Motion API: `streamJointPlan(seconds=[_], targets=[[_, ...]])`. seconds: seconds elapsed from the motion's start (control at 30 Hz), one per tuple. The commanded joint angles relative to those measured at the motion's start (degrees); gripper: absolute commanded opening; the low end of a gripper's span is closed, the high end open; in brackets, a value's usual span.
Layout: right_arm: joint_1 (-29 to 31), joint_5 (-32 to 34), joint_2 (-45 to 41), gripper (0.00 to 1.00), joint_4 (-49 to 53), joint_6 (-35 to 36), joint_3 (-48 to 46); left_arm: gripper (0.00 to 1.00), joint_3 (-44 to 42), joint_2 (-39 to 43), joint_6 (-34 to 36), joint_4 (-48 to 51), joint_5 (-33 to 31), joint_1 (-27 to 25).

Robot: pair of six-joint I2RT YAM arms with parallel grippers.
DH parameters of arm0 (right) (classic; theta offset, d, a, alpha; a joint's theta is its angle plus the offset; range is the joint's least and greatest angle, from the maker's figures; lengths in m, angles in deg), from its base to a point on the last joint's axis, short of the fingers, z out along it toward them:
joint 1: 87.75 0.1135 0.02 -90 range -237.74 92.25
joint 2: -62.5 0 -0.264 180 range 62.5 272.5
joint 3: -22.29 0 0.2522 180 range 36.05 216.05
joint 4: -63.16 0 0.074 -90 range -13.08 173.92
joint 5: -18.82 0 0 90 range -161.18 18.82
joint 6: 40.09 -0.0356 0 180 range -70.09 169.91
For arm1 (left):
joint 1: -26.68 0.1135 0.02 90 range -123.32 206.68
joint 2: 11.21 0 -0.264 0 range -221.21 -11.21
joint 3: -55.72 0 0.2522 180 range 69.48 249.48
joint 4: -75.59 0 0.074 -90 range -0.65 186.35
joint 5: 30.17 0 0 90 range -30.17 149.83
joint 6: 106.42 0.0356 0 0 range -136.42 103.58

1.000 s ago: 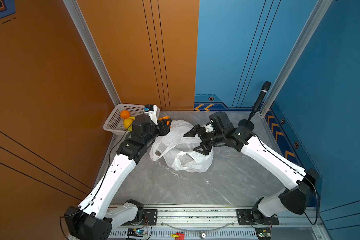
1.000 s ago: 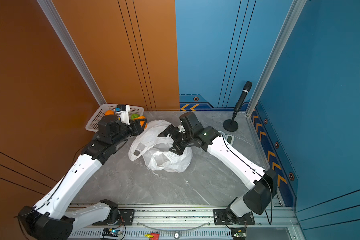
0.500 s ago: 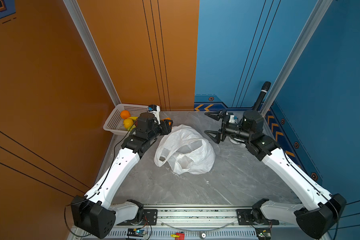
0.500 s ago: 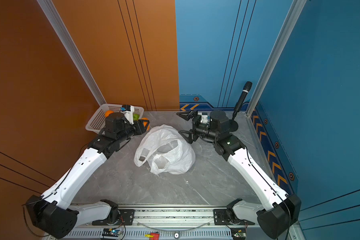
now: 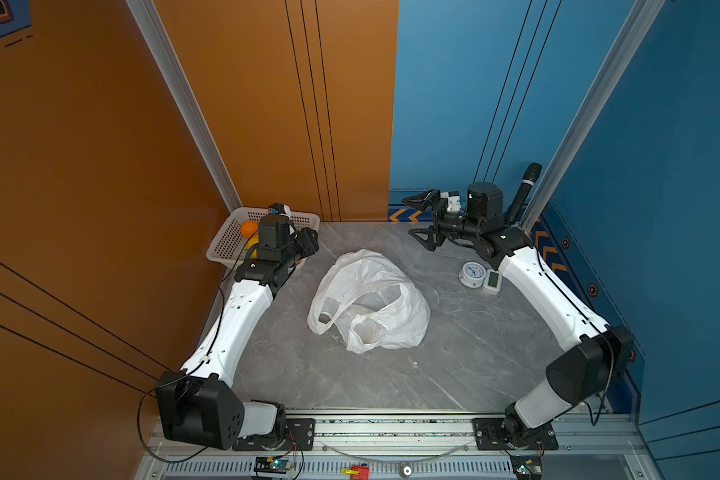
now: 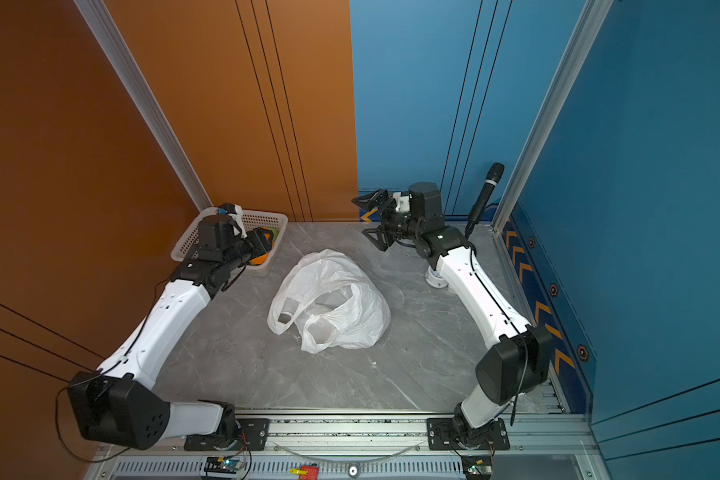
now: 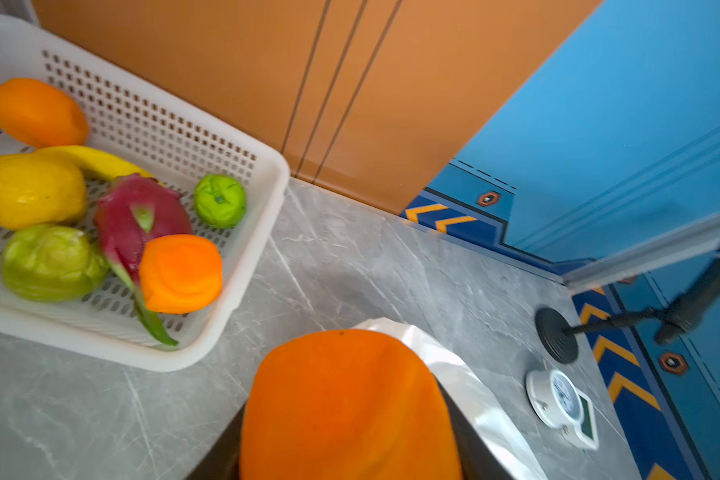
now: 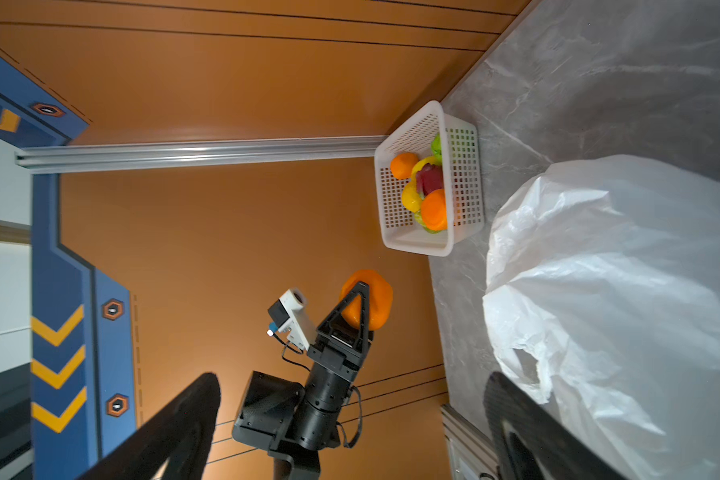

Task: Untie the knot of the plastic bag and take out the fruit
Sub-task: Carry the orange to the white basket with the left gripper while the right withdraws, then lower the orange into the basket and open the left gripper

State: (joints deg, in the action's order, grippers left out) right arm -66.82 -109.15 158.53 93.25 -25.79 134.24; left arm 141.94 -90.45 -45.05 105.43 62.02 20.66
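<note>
The orange fruit goes outward and down into the basket [image 7: 267,199] next. My left gripper then releases it over the open gap between banana and green fruit.
The white plastic bag [image 5: 371,299] [image 6: 333,299] lies slack mid-table, its two handle loops apart and open. No knot shows. My left gripper [image 6: 262,245] is shut on an orange fruit [image 7: 350,407] just beside the near corner of the white mesh basket [image 7: 267,199]. Several fruit lie in the basket: two orange ones [image 7: 38,112], a yellow one [image 7: 34,191], a dragon fruit [image 7: 138,216], a round green one [image 7: 220,200] and a yellow-green one [image 7: 51,262]. My right gripper [image 5: 412,217] hangs open and empty above the table's back, behind the bag.
A banana [image 7: 96,160] also lies in the basket. A small round clock [image 5: 472,274] and a white display unit [image 5: 492,281] sit under my right forearm. A microphone on a stand [image 5: 524,191] rises at the back right corner. Walls close the back and sides.
My right gripper has pulled away from the bag to the back right and opened wide. The left gripper has carried the orange fruit a little toward the basket. The bag has settled flatter.
</note>
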Motion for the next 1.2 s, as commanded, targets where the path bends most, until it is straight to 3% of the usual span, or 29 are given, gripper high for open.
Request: streamJointPlan(seconds=[0.0,0.17,0.5,0.67,0.8,0.93,1.17], targets=[[-0.53,-2.51,4.57,1.0,6.6,9.01,7.64,0.45,2.53,-3.62,-1.69,-3.43,-3.19,3.38],[-1.33,-5.12,11.83,1.0,5.67,8.74,14.13,0.45,5.89,-11.74,-6.83,-9.25,-2.42,9.45],[-5.06,-8.82,20.39,1.0,5.99,8.2,24.7,0.45,23.26,-32.54,-22.3,-13.09,3.39,18.39],[-6.18,-9.3,22.15,1.0,6.17,8.74,27.57,0.45,33.08,-42.56,-27.84,-13.53,5.8,20.55],[-6.25,-9.48,24.01,1.0,9.53,13.7,31.54,0.44,40.1,-50.12,-32.48,-12.83,7.52,21.48],[-5.96,-8.71,24.29,1.0,13.04,19.02,33.91,0.45,47.78,-57.0,-35.36,-9.64,9.46,21.54],[-5.99,-7.86,24.09,1.0,14.01,19.45,34.15,0.48,61.64,-67.88,-37.49,-1.12,11.13,20.96]])
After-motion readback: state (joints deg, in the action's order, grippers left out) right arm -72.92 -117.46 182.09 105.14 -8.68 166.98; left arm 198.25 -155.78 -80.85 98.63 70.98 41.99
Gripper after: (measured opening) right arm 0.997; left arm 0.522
